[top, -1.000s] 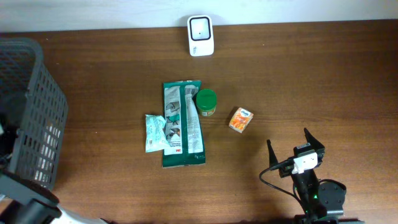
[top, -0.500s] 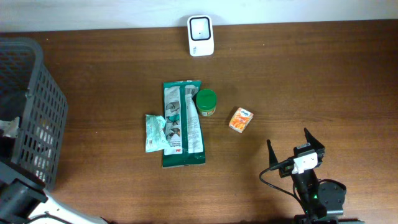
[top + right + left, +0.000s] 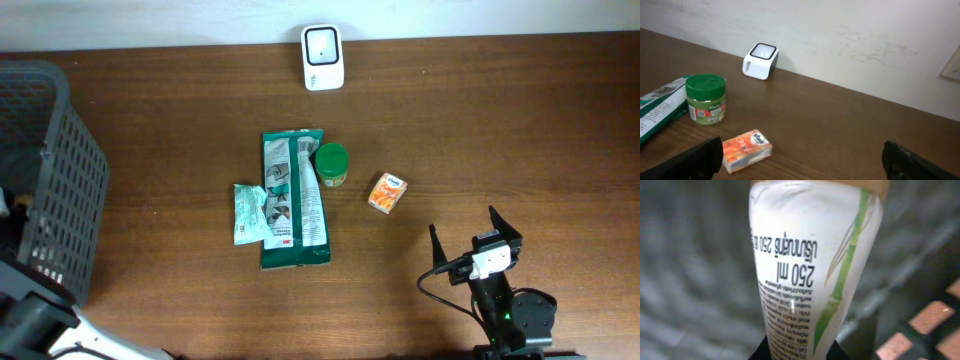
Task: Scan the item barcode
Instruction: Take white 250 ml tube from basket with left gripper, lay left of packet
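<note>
Bare tabletop (image 3: 222, 214) beside the small packet lies right of my left gripper in the overhead view, so I will lift it over the basket's side and lower to release.
A white tube (image 3: 810, 265) with a green bamboo stripe and "250 ml" print fills the left wrist view. My left gripper (image 3: 792, 352) is shut on its lower end, a black finger (image 3: 760, 354) on each side, inside the grey mesh basket (image 3: 55, 170). The white scanner (image 3: 323, 57) stands at the table's far edge and shows again as a white scanner (image 3: 760, 61) in the right wrist view. My right gripper (image 3: 477, 240) is open near the front right, empty, with an orange tissue pack (image 3: 746, 149) ahead of its left finger.
Mid-table lie a long green pack (image 3: 293, 198), a small pale green packet (image 3: 248, 212), a green-lidded jar (image 3: 332, 165) and the orange tissue pack (image 3: 387, 192). The basket takes up the left edge. A pale wall (image 3: 840, 40) stands behind the scanner.
At the far left the left arm shifted by the basket, and a white bit seen at the basket's near side has slid almost out of frame. The right arm has not moved.
</note>
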{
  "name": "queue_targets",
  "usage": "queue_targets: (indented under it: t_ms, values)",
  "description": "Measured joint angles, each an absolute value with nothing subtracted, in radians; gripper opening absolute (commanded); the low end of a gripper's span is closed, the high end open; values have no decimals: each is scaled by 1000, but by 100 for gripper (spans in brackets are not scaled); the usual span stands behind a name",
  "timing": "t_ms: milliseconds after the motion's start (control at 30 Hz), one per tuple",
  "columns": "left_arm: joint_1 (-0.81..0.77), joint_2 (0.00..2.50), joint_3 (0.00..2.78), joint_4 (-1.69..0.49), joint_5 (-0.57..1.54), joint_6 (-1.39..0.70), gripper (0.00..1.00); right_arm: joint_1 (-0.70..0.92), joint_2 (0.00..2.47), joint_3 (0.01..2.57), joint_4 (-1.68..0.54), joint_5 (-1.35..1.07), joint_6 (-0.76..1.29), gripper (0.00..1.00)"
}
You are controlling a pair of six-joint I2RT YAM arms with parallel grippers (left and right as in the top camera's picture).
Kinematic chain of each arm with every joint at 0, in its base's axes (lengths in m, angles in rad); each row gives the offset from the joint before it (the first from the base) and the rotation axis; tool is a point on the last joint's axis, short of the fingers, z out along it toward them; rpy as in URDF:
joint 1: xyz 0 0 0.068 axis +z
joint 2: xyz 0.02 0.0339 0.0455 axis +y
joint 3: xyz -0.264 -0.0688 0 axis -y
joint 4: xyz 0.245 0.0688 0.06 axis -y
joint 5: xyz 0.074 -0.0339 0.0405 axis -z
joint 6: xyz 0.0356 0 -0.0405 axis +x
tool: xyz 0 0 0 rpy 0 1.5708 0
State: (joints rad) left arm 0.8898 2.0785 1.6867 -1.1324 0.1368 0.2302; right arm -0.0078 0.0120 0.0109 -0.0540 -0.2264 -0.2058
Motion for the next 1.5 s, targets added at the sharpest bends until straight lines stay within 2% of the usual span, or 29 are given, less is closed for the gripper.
queue_targets:
  t_ms: [100,267,433,500,700,900,1067,1200,1333,1433,1500]
  values:
    - [837,1993,1787,-1142,122,157,0,-8,12,11,-54,-226,-205,98]
    - [641,1740,2045,-1135,112,71,0,-8,12,11,-54,-226,-205,98]
    - [265,1480,2138,-1228,78,14,0,-8,12,11,-54,-226,-205,98]
    - [136,1496,2140,-1314,16,-14,0,-8,12,11,-54,-226,-206,98]
    - [-111,1717,2129,-1448,-117,-112,0,-8,12,11,-54,-226,-205,98]
    - [-209,1871,2125,-1519,-160,-224,0,-8,12,11,-54,-226,-205,98]
    - [-279,1904,1943,-1491,-226,-378,0,-8,12,11,-54,-226,-205,98]
    - [-322,1907,1696,-1304,-259,-424,0,-8,12,11,-54,-226,-205,98]
    - [-321,1909,1501,-1246,-465,-577,0,-8,12,11,-54,-226,-205,98]
    - [-319,1908,1320,-1002,-540,-617,0,-8,12,11,-54,-226,-205,98]
    - [-320,1908,1234,-926,-554,-626,0,-8,12,11,-54,-226,-205,98]
